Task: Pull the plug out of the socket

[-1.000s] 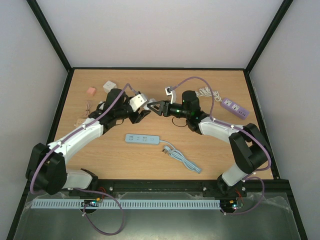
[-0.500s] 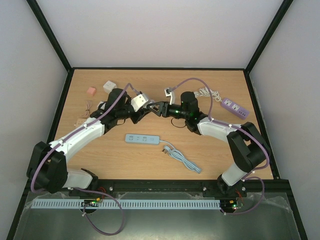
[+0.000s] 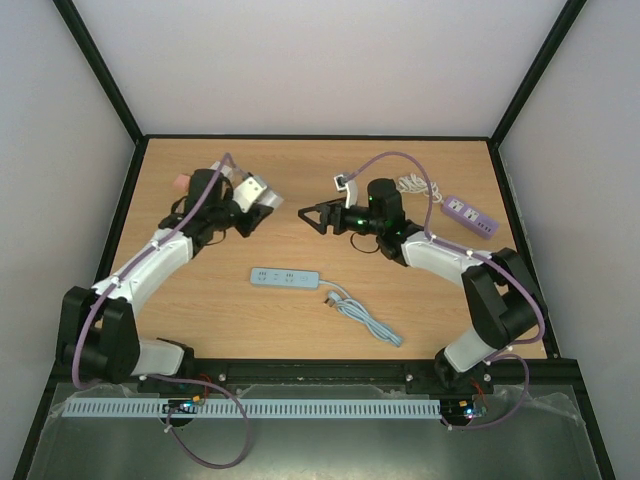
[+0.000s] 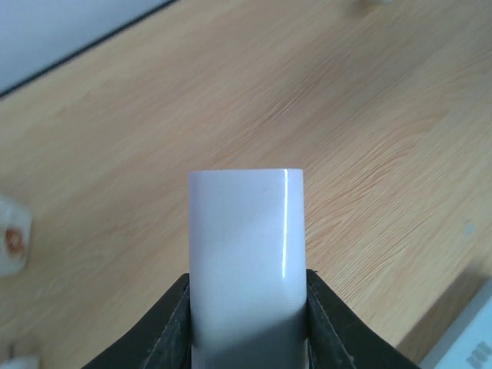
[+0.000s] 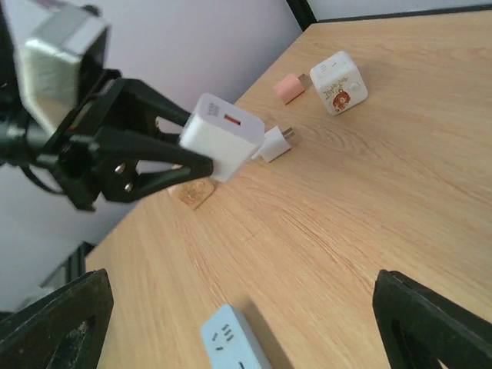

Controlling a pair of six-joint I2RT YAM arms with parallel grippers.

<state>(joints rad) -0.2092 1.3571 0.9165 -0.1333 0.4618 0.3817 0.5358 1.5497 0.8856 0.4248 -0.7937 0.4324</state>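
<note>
My left gripper will next bring the unplugged block down to bare tabletop by the small plug and let go of it. That spot is below the gripper and to its left in the top view.
The plug (image 5: pixel 223 134) is a white rectangular adapter block with a red mark. My left gripper (image 3: pixel 262 196) is shut on it and holds it in the air over the back left of the table. In the left wrist view the block (image 4: pixel 246 231) fills the gap between the black fingers (image 4: pixel 173 323); its prongs are hidden. The light blue socket strip (image 3: pixel 285 277) lies flat at the table's middle, apart from the plug. My right gripper (image 3: pixel 310 214) hovers at centre, open and empty, facing the left one with a gap between them. Its fingertips (image 5: pixel 54 323) frame the strip's end (image 5: pixel 234 346).
A purple power strip (image 3: pixel 470 215) and a coiled white cable (image 3: pixel 408 184) lie at the back right. The blue strip's cord (image 3: pixel 365 318) trails toward the front right. A white cube (image 5: pixel 338 82), a pink piece (image 5: pixel 290 87) and a small white plug (image 5: pixel 273 144) sit at the back left.
The two grippers met at the centre around the white block. The left one shut on it and carried it off to the left. The right one opened and let go.
</note>
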